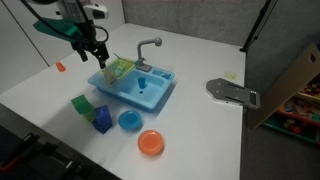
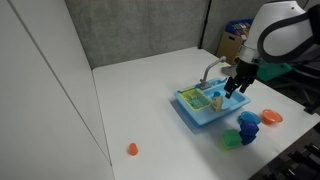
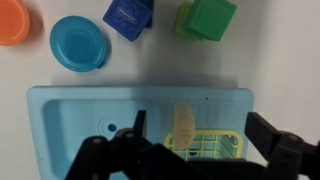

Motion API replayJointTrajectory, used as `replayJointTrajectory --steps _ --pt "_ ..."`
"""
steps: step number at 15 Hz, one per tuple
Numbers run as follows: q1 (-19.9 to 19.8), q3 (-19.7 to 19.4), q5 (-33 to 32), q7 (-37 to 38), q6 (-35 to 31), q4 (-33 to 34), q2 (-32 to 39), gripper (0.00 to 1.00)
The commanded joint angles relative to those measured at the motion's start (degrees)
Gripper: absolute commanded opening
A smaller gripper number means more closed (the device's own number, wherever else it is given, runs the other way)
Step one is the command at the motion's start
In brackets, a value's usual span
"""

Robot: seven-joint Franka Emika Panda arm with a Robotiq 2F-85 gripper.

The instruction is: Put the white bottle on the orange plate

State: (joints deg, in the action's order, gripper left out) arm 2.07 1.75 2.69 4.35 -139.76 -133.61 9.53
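Note:
The robot should lower its gripper toward the rack end of the sink until its open fingers straddle the white bottle, which already shows between them.
The white bottle (image 3: 183, 126) lies in the blue toy sink (image 3: 70, 115), its lower end resting on a yellow-green rack (image 3: 212, 146). My gripper (image 3: 195, 124) is open and hovers above the sink, with the bottle between its fingers but nearer one of them; it touches nothing. In exterior view 1 the gripper (image 1: 97, 52) (image 2: 235, 88) hangs over the rack end of the sink (image 1: 150, 98) (image 2: 196, 113), but in exterior view 2 it appears over the end away from the rack. The orange plate (image 1: 151, 143) (image 2: 271, 117) (image 3: 12, 22) sits empty on the table, apart from the sink, beside the round blue dish (image 1: 130, 120) (image 3: 78, 43).
A blue block (image 3: 128, 15) and a green block (image 3: 207, 17) stand near the dish. The sink has a grey faucet (image 1: 148, 47) and a small blue piece (image 1: 143, 82) inside. A small orange piece (image 1: 60, 67) and a grey metal part (image 1: 230, 91) lie on the table.

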Motion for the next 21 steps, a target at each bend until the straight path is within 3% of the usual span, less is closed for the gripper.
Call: replayJointTrajectory --steps 1,21 --pt "0.11 -0.08 -0.14 0.46 -1.03 2.88 3.08 1.0" --pt "0.67 -0.05 -0.45 -0.22 -9.08 8.59 14.61 1.0"
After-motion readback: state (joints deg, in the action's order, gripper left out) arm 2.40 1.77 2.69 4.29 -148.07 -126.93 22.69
